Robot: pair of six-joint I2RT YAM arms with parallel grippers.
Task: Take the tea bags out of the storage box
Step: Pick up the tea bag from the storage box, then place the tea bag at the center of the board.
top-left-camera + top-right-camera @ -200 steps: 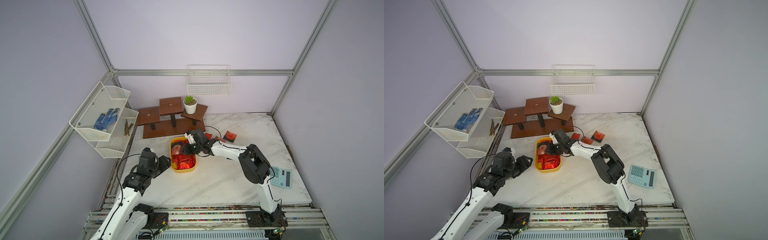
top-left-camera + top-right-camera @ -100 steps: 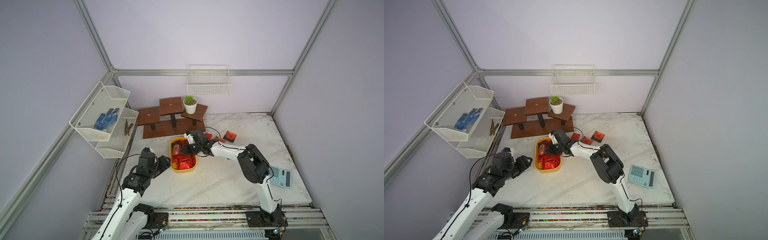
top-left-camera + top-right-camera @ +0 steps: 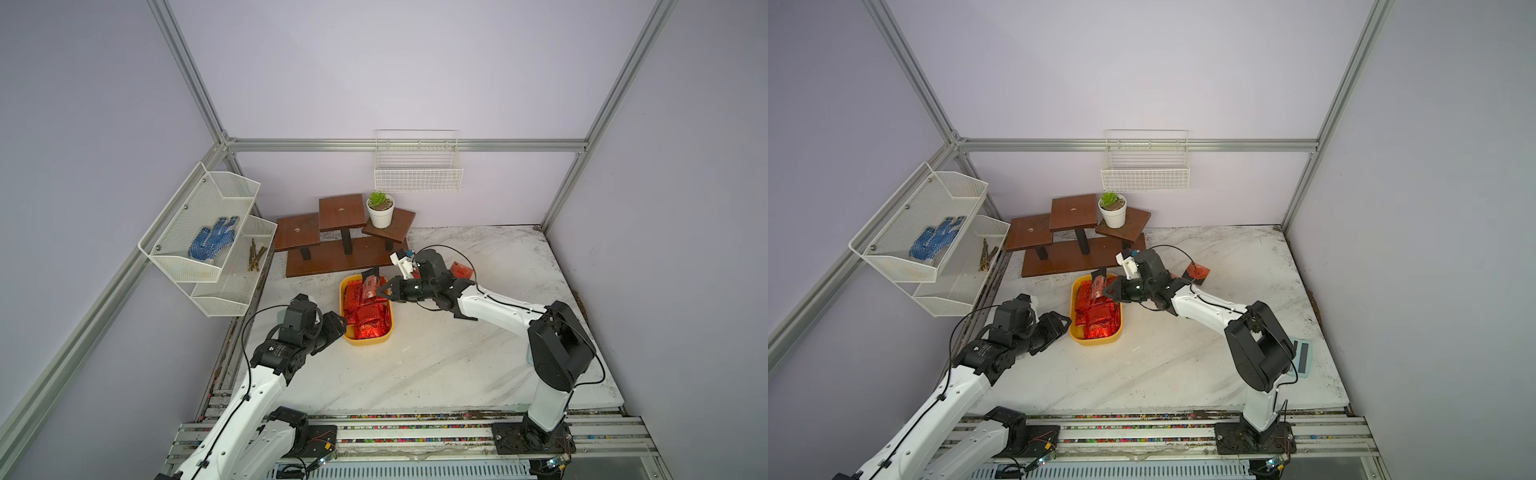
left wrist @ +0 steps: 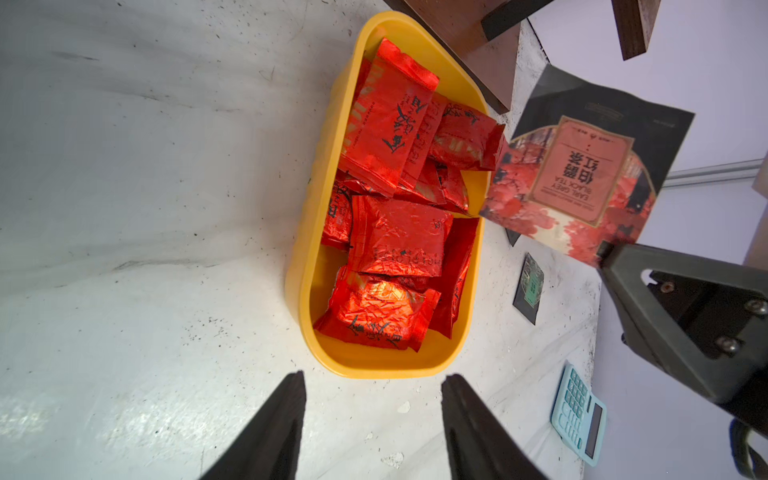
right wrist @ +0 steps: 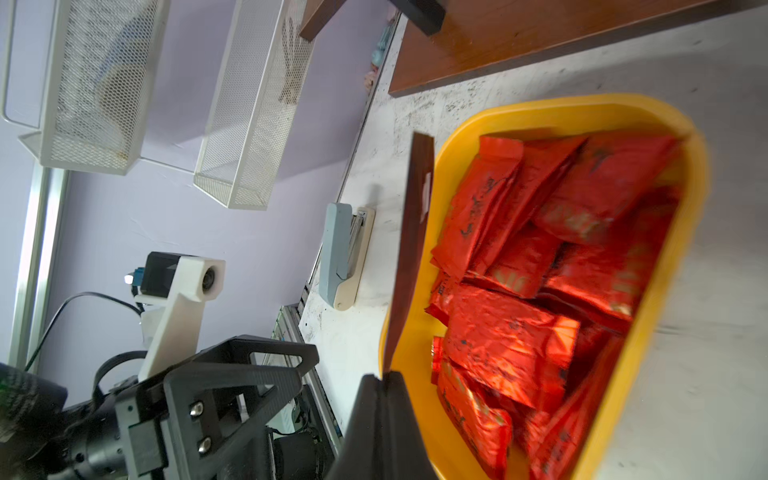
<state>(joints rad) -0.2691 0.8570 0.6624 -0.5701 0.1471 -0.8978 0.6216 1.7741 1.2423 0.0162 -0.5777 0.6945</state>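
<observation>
My right gripper swings away from the box [image 3: 368,341] next, past the red-label packet, and moves down to release the black packet there. The marble beyond the red-label packet is bare.
The yellow storage box [image 3: 368,341] [image 3: 1096,341] lies on the marble table, packed with red foil tea bags [image 3: 365,316] [image 4: 395,237] [image 5: 519,332]. My right gripper [image 3: 380,291] [image 3: 1106,291] [image 5: 384,376] is shut on one corner of a square black tea bag packet with a red label [image 3: 369,284] [image 4: 582,166]. The packet hangs over the box's far end, and the right wrist view shows it edge-on [image 5: 409,249]. My left gripper [image 3: 338,326] [image 4: 374,380] hovers open and empty above the table, just off the box's near left end [image 4: 374,368].
A red-label packet [image 3: 461,270] [image 3: 1198,272] and a green-label packet [image 4: 528,286] lie on the table to the right of the box. A pale blue calculator [image 3: 1302,357] [image 4: 579,415] sits at the right edge. A stapler [image 5: 345,255] lies left of the box. Behind the box stands a wooden stand [image 3: 340,237] with a plant pot [image 3: 380,212].
My right gripper has shut on the black packet over the far end of the box. The left arm has hardly moved.
</observation>
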